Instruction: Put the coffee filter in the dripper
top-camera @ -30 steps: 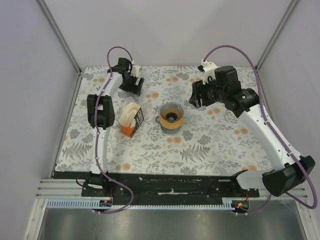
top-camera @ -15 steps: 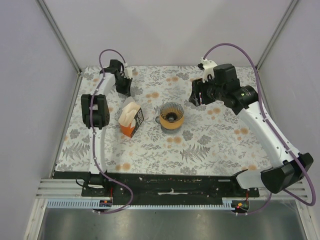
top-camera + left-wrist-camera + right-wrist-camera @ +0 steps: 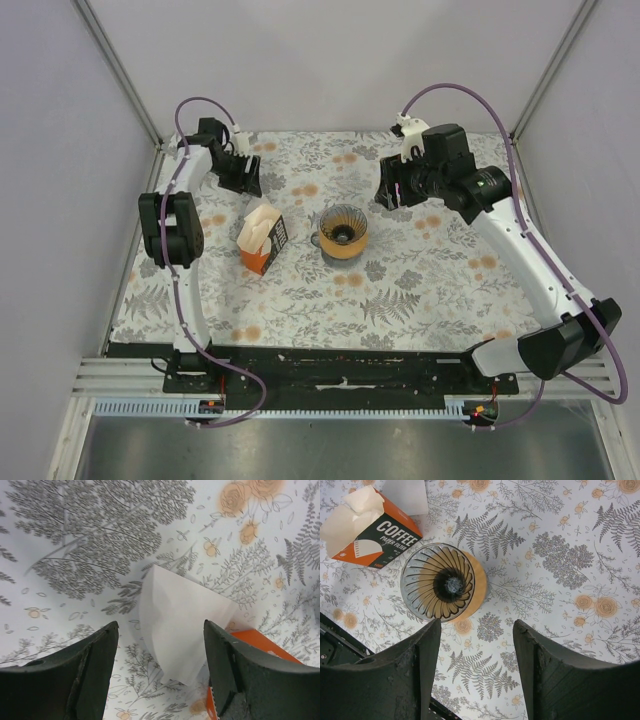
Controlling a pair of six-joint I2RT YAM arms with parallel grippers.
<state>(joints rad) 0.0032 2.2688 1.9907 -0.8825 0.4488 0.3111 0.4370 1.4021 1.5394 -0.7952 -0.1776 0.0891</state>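
Note:
Next, my left gripper lowers onto the protruding part of the coffee filter (image 3: 172, 624) below its open fingers, since the paper there clears the orange box (image 3: 255, 645).
The coffee filter (image 3: 180, 625) is a white paper cone lying flat on the table just beyond an orange filter box (image 3: 255, 645). It also shows in the top view (image 3: 264, 211) and at the top edge of the right wrist view (image 3: 407, 495). My left gripper (image 3: 245, 178) is open and empty, hovering above and just beyond the filter (image 3: 160, 625). The dripper (image 3: 343, 232), smoky-grey and ribbed, stands upright on a clear glass mug with a handle mid-table (image 3: 440, 582). My right gripper (image 3: 390, 192) is open and empty, high up to the right of the dripper (image 3: 477, 625).
The orange box (image 3: 265, 248) reads "COFFEE PAPER FILTER" (image 3: 380, 537) and lies left of the dripper with a cream flap (image 3: 347, 517) open. The floral tablecloth (image 3: 420, 290) covers the table. Metal frame posts stand at the far corners.
My left arm has swung left and its gripper has shifted left at the far side of the table. My right gripper has edged slightly farther back.

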